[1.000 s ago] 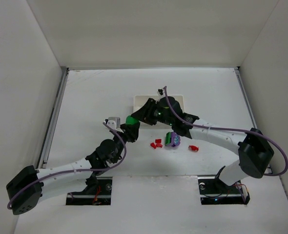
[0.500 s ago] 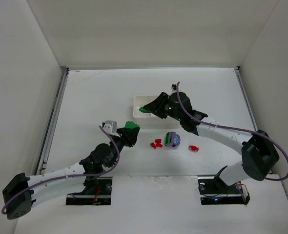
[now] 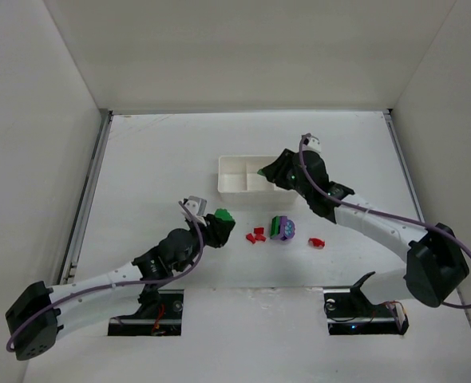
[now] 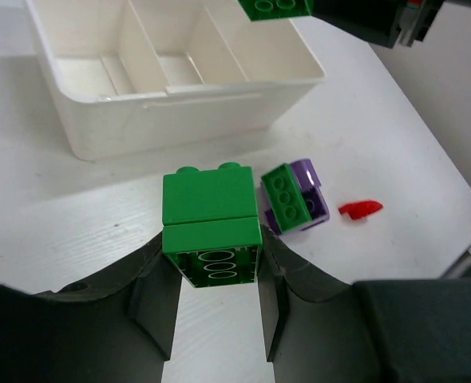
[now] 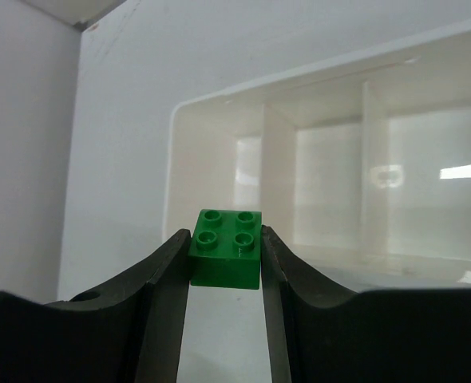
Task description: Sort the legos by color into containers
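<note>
I need to move my right gripper down over the tray's middle section (image 3: 259,180) (image 5: 326,185) next and release the single green lego, because that section is open and empty below my right gripper.
My left gripper (image 3: 220,217) is shut on a stack of two green legos (image 4: 211,222), held low in front of the white three-compartment tray (image 3: 234,185). My right gripper (image 3: 266,171) is shut on a single green lego (image 5: 226,257) and hovers at the tray's right end. That brick also shows at the top of the left wrist view (image 4: 277,7). All three compartments look empty in both wrist views. A green lego joined to a purple one (image 3: 282,228) lies in front of the tray. Small red legos (image 3: 256,235) lie beside it, and another red one (image 3: 316,242) lies to its right.
The tray (image 4: 188,112) stands mid-table, with white enclosure walls on three sides. The green-and-purple cluster (image 4: 294,198) and a red piece (image 4: 360,209) lie just right of my left gripper.
The two grippers, close together a second ago, have drawn apart. The right one carried its green lego rightward along the tray. The left one moved slightly right and nearer with its green stack.
</note>
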Robot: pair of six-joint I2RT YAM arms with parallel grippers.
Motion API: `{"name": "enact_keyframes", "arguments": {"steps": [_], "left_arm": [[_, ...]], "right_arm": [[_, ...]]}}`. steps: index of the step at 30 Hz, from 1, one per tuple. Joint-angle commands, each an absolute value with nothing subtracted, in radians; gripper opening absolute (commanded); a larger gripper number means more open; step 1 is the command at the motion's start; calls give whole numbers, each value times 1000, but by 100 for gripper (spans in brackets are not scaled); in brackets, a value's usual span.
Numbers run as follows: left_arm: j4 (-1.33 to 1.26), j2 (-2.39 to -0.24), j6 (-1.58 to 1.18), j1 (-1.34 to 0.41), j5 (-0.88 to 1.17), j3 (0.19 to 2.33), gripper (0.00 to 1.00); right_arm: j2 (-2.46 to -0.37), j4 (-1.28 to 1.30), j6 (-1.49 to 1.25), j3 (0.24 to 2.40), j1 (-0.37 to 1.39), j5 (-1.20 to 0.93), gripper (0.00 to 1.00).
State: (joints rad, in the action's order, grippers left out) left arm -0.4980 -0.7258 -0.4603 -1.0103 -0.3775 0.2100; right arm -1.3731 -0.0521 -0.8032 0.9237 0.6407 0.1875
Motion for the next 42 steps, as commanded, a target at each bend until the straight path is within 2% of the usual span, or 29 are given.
{"name": "enact_keyframes", "arguments": {"steps": [1, 7, 13, 19, 21, 25, 28, 31, 35, 37, 38, 42], "left_arm": [[-503, -752, -505, -972, -169, 299, 16], [-502, -767, -566, -900, 99, 328, 16], [-463, -695, -617, -855, 133, 268, 18], [-502, -733, -637, -826, 254, 288, 19], [-509, -749, -634, -826, 279, 299, 19], [-540, -770, -637, -832, 334, 305, 19], [-555, -770, -652, -834, 377, 310, 19], [-577, -761, -672, -818, 431, 316, 19], [-629, -741, -739, -800, 521, 314, 20], [-670, -720, -785, -785, 540, 301, 20], [-693, -709, -807, -779, 543, 292, 21], [-778, -683, -890, -748, 586, 278, 22]], "right_arm": [[-1347, -41, -721, 897, 608, 284, 33], [-1365, -64, -698, 891, 604, 209, 33], [-1428, -69, -667, 943, 611, 206, 33], [-1532, -72, -652, 1017, 611, 204, 36], [-1560, -78, -650, 1040, 610, 206, 41], [-1542, -87, -646, 1054, 605, 195, 66], [-1467, -97, -637, 1020, 611, 158, 73], [-1356, -135, -637, 935, 620, 79, 70], [-1183, -355, -658, 722, 654, -154, 54], [-1103, -495, -695, 626, 659, -303, 55], [-1079, -549, -709, 599, 659, -369, 58], [-1032, -685, -749, 551, 674, -552, 81]]}}
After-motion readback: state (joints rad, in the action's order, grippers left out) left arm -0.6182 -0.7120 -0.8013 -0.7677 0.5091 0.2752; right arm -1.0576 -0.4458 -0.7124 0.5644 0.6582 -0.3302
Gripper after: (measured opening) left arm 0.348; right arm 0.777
